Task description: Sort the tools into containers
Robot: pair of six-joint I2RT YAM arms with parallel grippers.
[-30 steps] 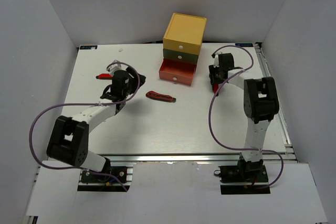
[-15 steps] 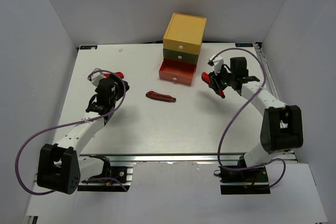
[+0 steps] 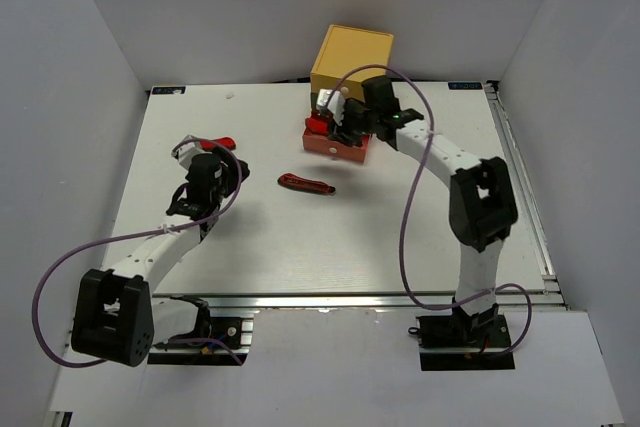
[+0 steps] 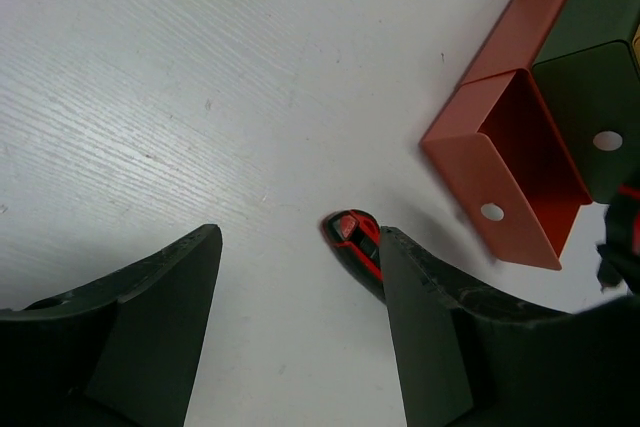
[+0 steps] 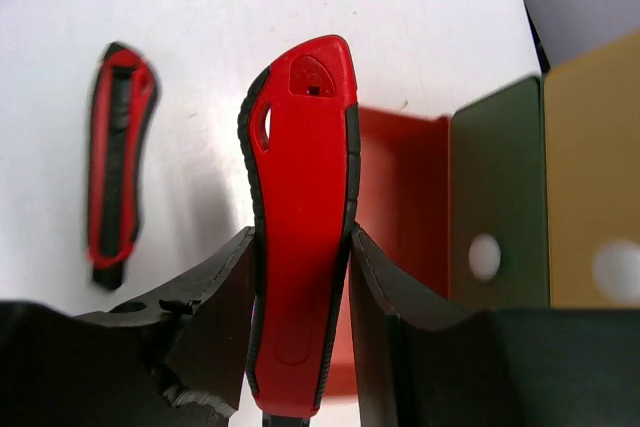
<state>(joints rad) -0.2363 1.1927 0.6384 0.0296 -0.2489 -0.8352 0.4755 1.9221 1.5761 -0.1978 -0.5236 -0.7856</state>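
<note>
I will move my right gripper outward over the orange-red drawer's opening (image 3: pixel 325 134) (image 5: pixel 405 207) next and let go of the tool, which still sticks out over the orange-red drawer's front side.
My right gripper (image 3: pixel 337 119) is shut on a red-and-black knife-like tool (image 5: pixel 300 217) and holds it over the open orange-red drawer (image 3: pixel 336 144), the lowest of the stacked containers. Above that drawer sit the green drawer (image 5: pixel 495 197) and the yellow drawer (image 3: pixel 352 62). A second red-and-black knife (image 3: pixel 306 184) lies on the table left of the drawers. My left gripper (image 4: pixel 298 237) hovers open over bare table, and that knife's tip (image 4: pixel 355 237) shows just beside its right finger (image 4: pixel 430 337). A red-handled tool (image 3: pixel 222 143) lies just beyond the left gripper.
White walls close in the table (image 3: pixel 300 247) on the left, back and right. A metal rail (image 3: pixel 350 297) runs along the near edge by both arm bases. Purple cables loop off both arms.
The right arm has swung left from the table's right side to above the orange-red drawer, carrying the red knife-like tool. The left arm shifted left, then stayed nearly still.
</note>
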